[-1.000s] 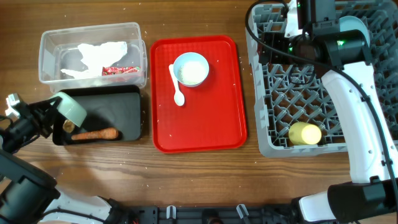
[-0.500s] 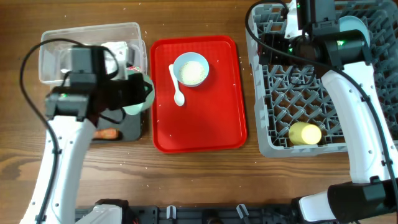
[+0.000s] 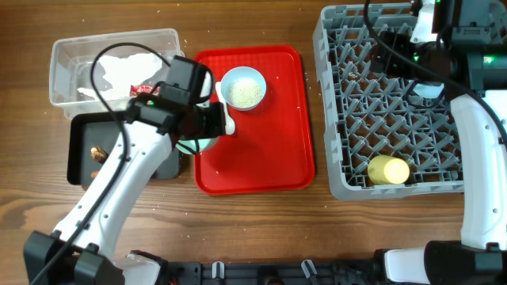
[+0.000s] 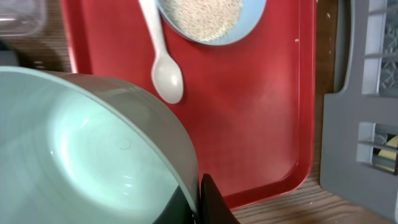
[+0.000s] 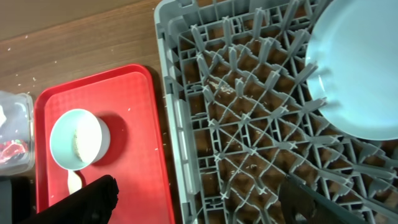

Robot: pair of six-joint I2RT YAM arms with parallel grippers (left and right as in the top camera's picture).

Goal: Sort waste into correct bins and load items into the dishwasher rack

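My left gripper shifts toward the right in the overhead view next and lowers the pale teal bowl (image 4: 81,149) onto the red tray's near part, which is empty.
My left gripper (image 4: 196,199) (image 3: 198,127) is shut on the rim of a pale teal bowl (image 4: 81,149) and holds it over the left edge of the flat red tray (image 3: 261,158). On the tray stand a second bowl with rice (image 3: 243,89) (image 4: 205,18) and the white spoon (image 4: 165,62). My right gripper (image 5: 202,199) (image 3: 444,24) is open and empty above the grey rack (image 3: 396,103). The pale blue plate (image 5: 360,74) stands in the rack. The yellow cup (image 3: 388,169) lies at the rack's front.
The clear bin (image 3: 63,55) holds the white napkin (image 3: 127,70) and the red wrapper (image 3: 146,89). The black bin (image 3: 79,131) holds a small brown piece (image 3: 97,153); my left arm hides the rest of it. Small white specks lie on the wooden table.
My left arm has carried the teal bowl rightwards from over the black bin to the tray's left edge. My right arm has shifted right, uncovering the rack's middle.
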